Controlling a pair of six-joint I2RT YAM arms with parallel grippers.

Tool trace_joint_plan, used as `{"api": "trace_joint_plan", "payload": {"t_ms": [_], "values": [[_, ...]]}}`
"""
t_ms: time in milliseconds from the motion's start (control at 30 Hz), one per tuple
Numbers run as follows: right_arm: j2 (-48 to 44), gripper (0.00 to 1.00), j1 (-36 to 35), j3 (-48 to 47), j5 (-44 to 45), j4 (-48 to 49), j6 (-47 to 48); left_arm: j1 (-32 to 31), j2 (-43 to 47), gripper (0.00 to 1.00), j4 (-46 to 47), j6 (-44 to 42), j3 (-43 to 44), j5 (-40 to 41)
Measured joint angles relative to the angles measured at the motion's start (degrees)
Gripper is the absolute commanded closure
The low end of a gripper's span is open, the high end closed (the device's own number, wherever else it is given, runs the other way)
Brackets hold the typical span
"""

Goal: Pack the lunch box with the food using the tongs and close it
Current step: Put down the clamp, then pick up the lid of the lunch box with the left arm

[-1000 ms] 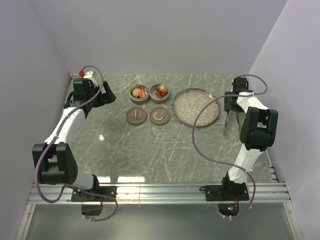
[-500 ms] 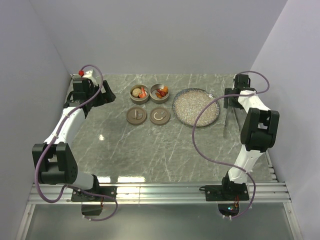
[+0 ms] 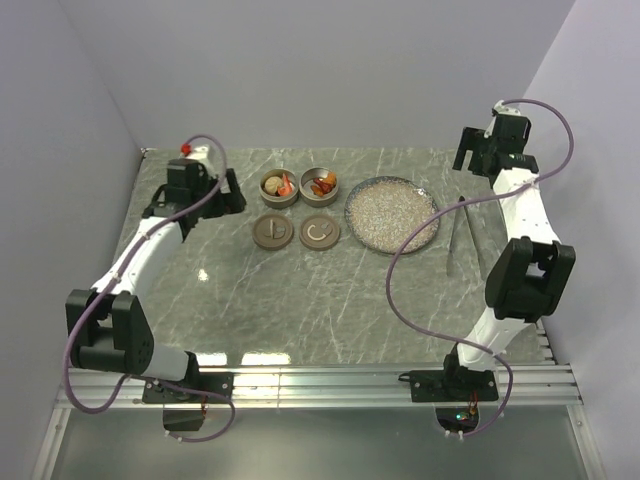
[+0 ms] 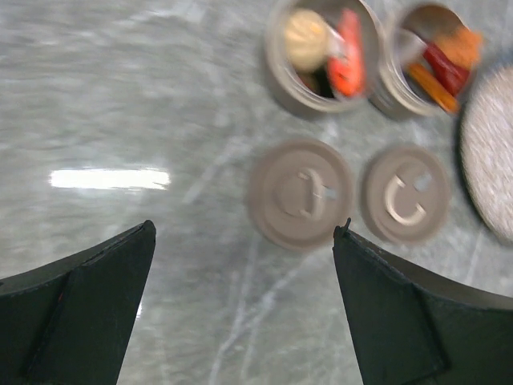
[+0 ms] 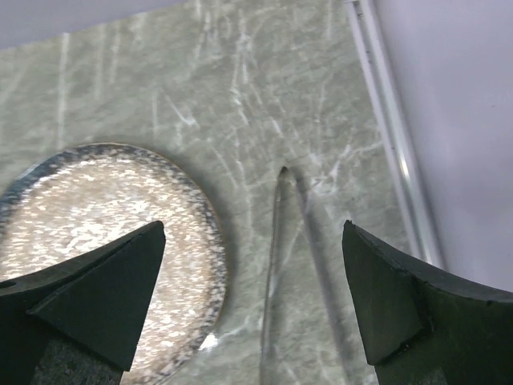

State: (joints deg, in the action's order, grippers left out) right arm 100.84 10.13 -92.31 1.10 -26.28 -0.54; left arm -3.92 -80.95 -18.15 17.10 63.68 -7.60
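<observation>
The larger lid's handle [image 3: 274, 229] [image 4: 315, 194] is upright below the robot's left gripper and to its right in the top view, so the left gripper will next move there and down, with its fingers on both sides of the handle.
The lunch box is two open round tins. The left tin [image 3: 279, 187] [image 4: 282, 56] holds food: a beige ball [image 4: 307, 38] and an orange-red piece [image 4: 349, 62]. The right tin [image 3: 320, 184] [image 4: 393, 76] holds orange-red bits [image 4: 442, 66]. Their two lids [image 3: 272, 232] [image 3: 319, 232] [image 4: 300, 194] [image 4: 405, 195] lie flat in front of them. The tongs [image 3: 455, 236] [image 5: 272, 265] lie on the table, right of the speckled plate [image 3: 392, 214] [image 5: 96, 233]. My right gripper [image 3: 470, 158] [image 5: 253, 227] hangs open high above the tongs. My left gripper [image 3: 231, 193] [image 4: 244, 233] is open, left of the lids.
The enclosure's walls stand close behind and beside both arms. A metal rail [image 5: 393, 136] runs along the table's right edge, just beyond the tongs. Bare marble table [image 3: 330, 300] stretches from the lids to the arm bases.
My right gripper has opened, let go of the tongs and risen toward the back right corner; the tongs now lie on the table. My left arm has swung right toward the tins.
</observation>
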Motion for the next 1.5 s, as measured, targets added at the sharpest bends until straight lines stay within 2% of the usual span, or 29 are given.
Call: {"api": "trace_joint_plan", "payload": {"t_ms": [167, 267, 500, 700, 900, 1033, 1200, 1500], "values": [[-2.6, 0.08, -0.1, 2.3, -2.4, 1.5, -2.9, -10.3, -1.6, 0.01, 0.8, 1.2, -0.1, 1.6], [-5.2, 0.10, -0.5, 5.2, -3.6, 2.3, -4.3, -14.0, -5.0, 0.02, 2.3, 2.7, -0.1, 1.7], [-13.7, 0.11, -1.5, 12.0, -6.1, 4.0, -5.8, -15.3, -14.6, 0.07, 4.4, 6.3, 0.0, 4.8], [-16.4, 0.13, -1.5, 13.3, -7.0, 5.9, -5.9, -16.4, -18.1, 0.11, 6.7, 7.3, 1.0, 5.6], [-16.3, 0.16, -1.5, 13.8, -8.4, 6.2, -6.3, -17.0, -22.6, 0.26, 8.0, 7.6, 5.3, 6.3], [-16.3, 0.18, -1.5, 13.8, -9.0, 6.2, -6.5, -17.0, -24.7, 0.43, 8.0, 7.8, 6.7, 8.0], [-16.1, 0.18, -1.5, 13.8, -9.6, 6.2, -6.9, -17.0, -26.5, 0.50, 6.6, 7.8, 8.0, 10.5], [-16.0, 0.19, -1.5, 13.9, -9.8, 6.2, -7.1, -17.0, -26.8, 0.72, 4.9, 8.2, 8.5, 12.0]]}}
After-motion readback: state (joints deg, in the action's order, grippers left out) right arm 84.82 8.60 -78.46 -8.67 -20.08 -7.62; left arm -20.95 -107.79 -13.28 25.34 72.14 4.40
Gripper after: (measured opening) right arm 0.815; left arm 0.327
